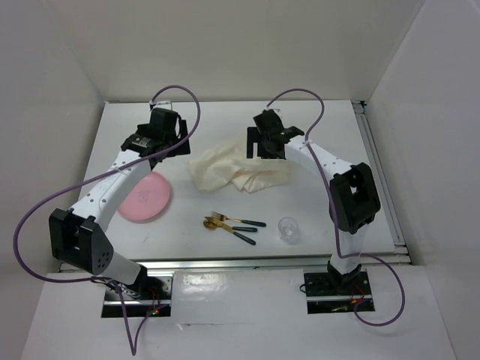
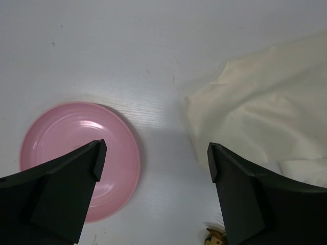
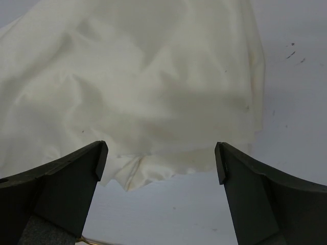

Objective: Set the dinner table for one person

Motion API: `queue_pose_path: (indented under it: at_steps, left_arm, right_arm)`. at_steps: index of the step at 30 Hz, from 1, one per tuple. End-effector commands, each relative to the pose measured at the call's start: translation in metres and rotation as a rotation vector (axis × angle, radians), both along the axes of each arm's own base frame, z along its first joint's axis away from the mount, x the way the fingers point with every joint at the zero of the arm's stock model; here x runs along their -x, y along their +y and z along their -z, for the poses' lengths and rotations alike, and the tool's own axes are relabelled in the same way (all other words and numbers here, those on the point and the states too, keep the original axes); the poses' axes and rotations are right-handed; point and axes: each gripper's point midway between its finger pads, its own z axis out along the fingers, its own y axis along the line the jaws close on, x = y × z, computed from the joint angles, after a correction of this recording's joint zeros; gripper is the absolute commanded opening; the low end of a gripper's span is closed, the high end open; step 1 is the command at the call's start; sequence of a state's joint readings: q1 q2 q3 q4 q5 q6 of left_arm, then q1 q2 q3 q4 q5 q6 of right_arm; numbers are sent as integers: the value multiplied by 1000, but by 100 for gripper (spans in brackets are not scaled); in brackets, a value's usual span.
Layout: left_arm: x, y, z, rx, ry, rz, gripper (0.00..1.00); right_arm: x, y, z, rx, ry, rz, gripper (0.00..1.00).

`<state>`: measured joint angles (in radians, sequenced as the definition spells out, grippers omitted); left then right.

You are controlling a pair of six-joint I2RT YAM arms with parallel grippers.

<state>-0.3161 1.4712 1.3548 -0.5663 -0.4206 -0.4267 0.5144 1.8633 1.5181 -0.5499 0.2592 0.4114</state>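
Observation:
Next, my right gripper crosses to its left in the top view and lowers onto the cloth's near plate-side corner, since that corner sticks out free below.
A crumpled cream cloth [image 1: 236, 169] lies mid-table on the white dinner table [image 1: 330, 127]; it shows in the left wrist view [image 2: 265, 107] and the right wrist view [image 3: 138, 81]. A pink plate [image 1: 146, 197] lies at the left, also in the left wrist view [image 2: 76, 153]. Gold cutlery with dark handles [image 1: 234, 224] and a clear glass [image 1: 288, 229] lie near the front. My left gripper [image 2: 156, 158] is open and empty above the table between plate and cloth. My right gripper [image 3: 159, 158] is open and empty over the cloth's near edge.
White walls enclose the table on three sides. A metal rail [image 1: 382, 180] runs along the right edge and another along the front edge [image 1: 247, 261]. Purple cables loop from both arms.

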Motion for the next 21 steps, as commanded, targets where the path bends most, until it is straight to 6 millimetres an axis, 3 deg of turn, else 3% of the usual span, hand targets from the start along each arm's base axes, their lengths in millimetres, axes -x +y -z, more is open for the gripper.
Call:
queue_pose_path:
  at_steps: [1,6,9,14,16,21]
  left_arm:
    - [-3,-4,-16,31,-32,-5,100]
    - [-3,3,-22,3,-40,-37,100]
    - [0,7,-23,-2,-33,-56,96]
    - [4,8,-29,8,-43,-62,91]
    - [6,7,-27,10,-31,-55,91]
    - [4,10,-23,6,-21,-64,91]
  right_arm:
    - [4,3,-14,-30,-17,-1,100]
    - [5,8,-27,-56,-33,-31,100]
    - [10,24,-36,-56,-75,-114,100]
    - [21,57,-26,-66,-85,-227,99]
    - [19,61,-18,-63,-65,-233,99]
    - [15,71,-23,-97,-65,-249,100]
